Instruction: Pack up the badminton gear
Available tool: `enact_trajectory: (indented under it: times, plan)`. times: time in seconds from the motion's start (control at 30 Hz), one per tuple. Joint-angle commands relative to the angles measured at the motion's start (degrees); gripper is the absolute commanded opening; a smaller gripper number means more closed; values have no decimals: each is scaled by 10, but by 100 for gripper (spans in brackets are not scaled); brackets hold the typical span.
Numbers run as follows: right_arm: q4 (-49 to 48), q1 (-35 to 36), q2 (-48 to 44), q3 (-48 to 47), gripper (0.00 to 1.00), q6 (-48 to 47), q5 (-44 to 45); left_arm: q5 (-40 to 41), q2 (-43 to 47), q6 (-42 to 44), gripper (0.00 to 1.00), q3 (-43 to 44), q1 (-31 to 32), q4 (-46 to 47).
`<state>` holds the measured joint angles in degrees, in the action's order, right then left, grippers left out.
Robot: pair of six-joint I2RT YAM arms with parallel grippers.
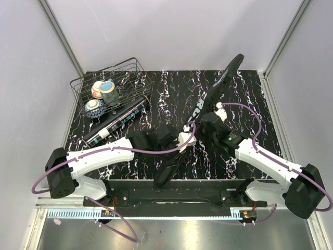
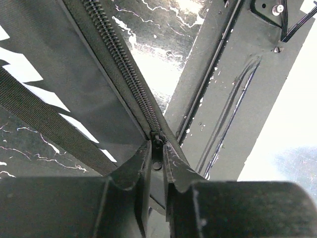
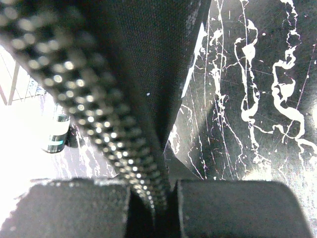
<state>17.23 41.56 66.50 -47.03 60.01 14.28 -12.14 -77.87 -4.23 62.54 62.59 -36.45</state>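
The bag [image 1: 225, 82] is held close together by both grippers. The bag's zippered edge should next be pulled outward and to the right in the top view by my right gripper, which should then open.
The black racket-shaped bag [image 1: 225, 82] is held up slantwise above the table, from the far right down toward the near edge. My left gripper [image 1: 182, 140] is at its narrow middle. In the left wrist view the left gripper [image 2: 157, 148] is shut on the zipper pull [image 2: 158, 140] at the end of the zipper [image 2: 124, 62]. My right gripper [image 1: 207, 121] is just beyond it on the bag. In the right wrist view the right gripper [image 3: 166, 191] pinches the bag's zippered edge [image 3: 99, 114]. A long black tube [image 1: 117, 122] lies at the left.
A black wire basket [image 1: 83, 83] at the far left holds three small patterned bowls [image 1: 102, 89]; the tube rests against its near side. Grey walls enclose the black marbled table [image 1: 244, 104]. A black base plate [image 2: 237, 114] runs along the near edge.
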Motion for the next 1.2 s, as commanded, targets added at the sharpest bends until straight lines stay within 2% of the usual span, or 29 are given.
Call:
enact_trajectory:
  times: [0.0,0.07,0.3,0.47,0.7,0.9,1.03,1.17]
  plan:
    - [-48,-3,-28,-25,0,1,21,13,2,6,5,19,10,11]
    - [-46,-4,-28,-25,0,6,29,19,5,5,0,18,14,9]
    - [-25,-31,-27,-19,0,27,77,4,39,-17,0,-7,24,8]
    - [-33,-89,-10,-22,0,16,62,1,74,-52,0,-42,29,17]
    - [-67,-199,20,-30,0,13,-28,26,123,-99,0,-116,33,26]
    - [-71,-251,39,-52,0,-2,-93,50,140,-132,0,-163,33,27]
    - [-72,-288,53,-61,0,-27,-141,94,131,-159,0,-173,33,16]
    - [-86,-339,80,-70,0,-57,-237,120,100,-191,0,-165,32,2]
